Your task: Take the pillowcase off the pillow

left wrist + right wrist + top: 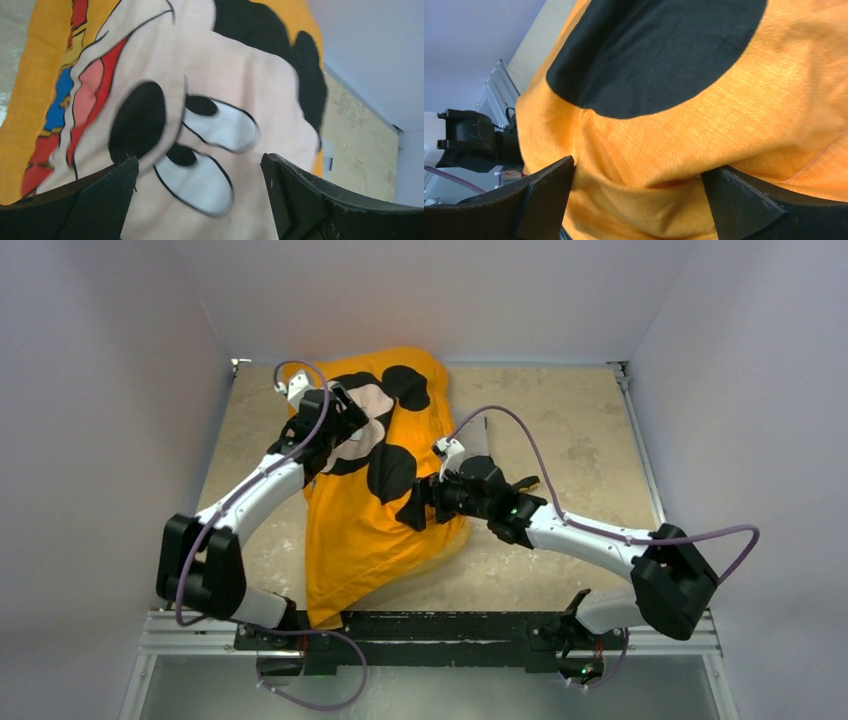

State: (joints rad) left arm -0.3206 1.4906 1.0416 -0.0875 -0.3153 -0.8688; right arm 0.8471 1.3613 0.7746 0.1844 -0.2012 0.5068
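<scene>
Next, my right gripper will move outward off the fold, past the nearer black ear to the orange edge between both ears, since the cloth there lies uncovered.
The orange pillowcase (360, 530) with the Mickey face print lies diagonally from the back centre to the front left. It bulges, and the pillow inside is hidden. A small bit of a clear plastic box with blue parts (327, 161) shows past the case's edge in the left wrist view. My left gripper (345, 412) is open over the printed face (240, 75), with its jaws (199, 161) wide apart just above the eyes. My right gripper (415, 508) is open at the case's right edge. Its jaws (638, 167) stand on either side of a fold of orange fabric (749, 115).
The tan stone-pattern table (570, 430) is enclosed by white walls at the left, back and right. A black and metal rail (430, 625) with the arm bases runs along the front edge. The case's lowest corner reaches that rail.
</scene>
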